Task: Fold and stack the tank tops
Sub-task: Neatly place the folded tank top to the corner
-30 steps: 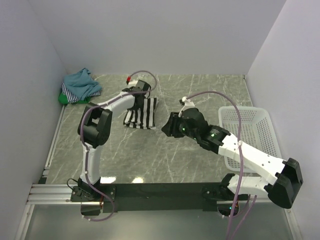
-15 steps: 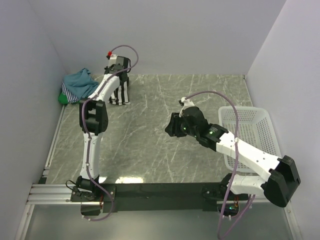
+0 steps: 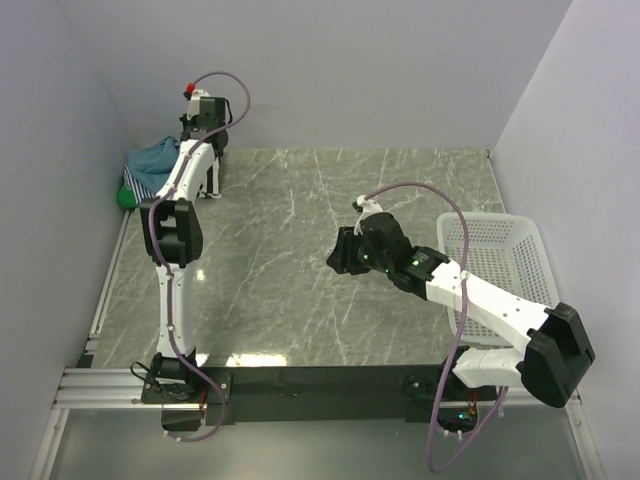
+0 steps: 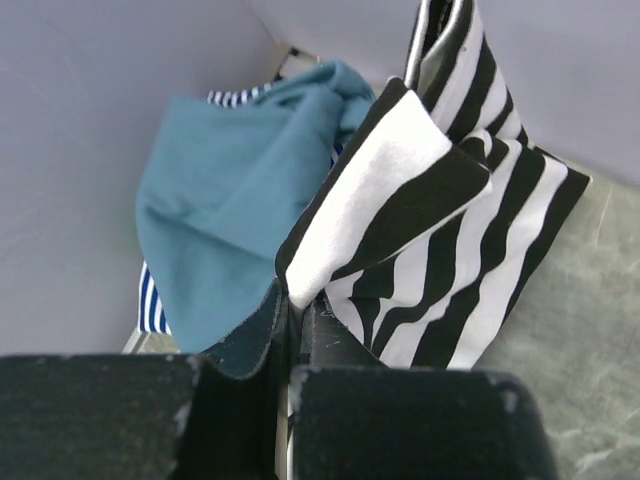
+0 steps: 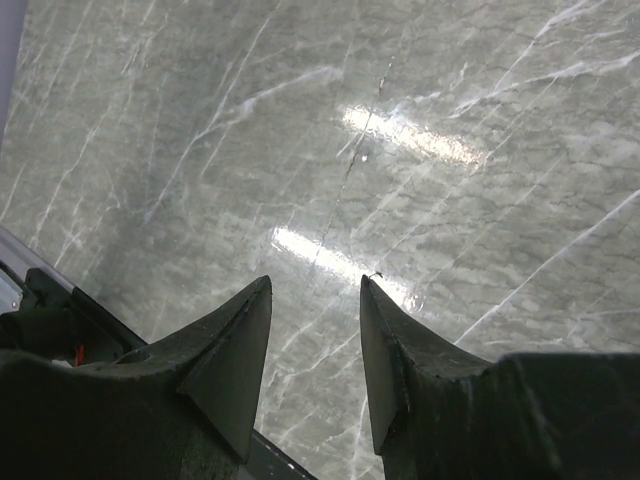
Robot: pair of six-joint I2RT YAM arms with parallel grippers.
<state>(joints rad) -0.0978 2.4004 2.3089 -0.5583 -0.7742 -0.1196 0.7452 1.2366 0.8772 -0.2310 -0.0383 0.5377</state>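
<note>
Next, my left gripper sweeps the dangling striped top left in the top view across the teal-blue top (image 3: 153,163) (image 4: 235,175), which lies on that side, and releases.
My left gripper (image 3: 205,150) is shut on a folded edge of the black-and-white striped tank top (image 3: 209,181), which hangs from it at the far left back of the table. In the left wrist view the striped top (image 4: 440,220) dangles from the closed gripper (image 4: 297,300), right beside the pile. The pile holds a teal-blue top (image 3: 160,162) (image 4: 230,190) lying over a thin blue-white striped top (image 4: 150,302) and a green one (image 3: 127,197). My right gripper (image 3: 340,252) (image 5: 315,285) is open and empty above the bare middle of the table.
A white lattice basket (image 3: 505,262) stands at the right edge under my right arm. Walls close in the table at the back, left and right. A metal rail (image 3: 100,300) runs along the left side.
My left arm has swung the striped top up off the table from the middle-left to the far back left, beside the pile. The right gripper has stayed nearly still.
</note>
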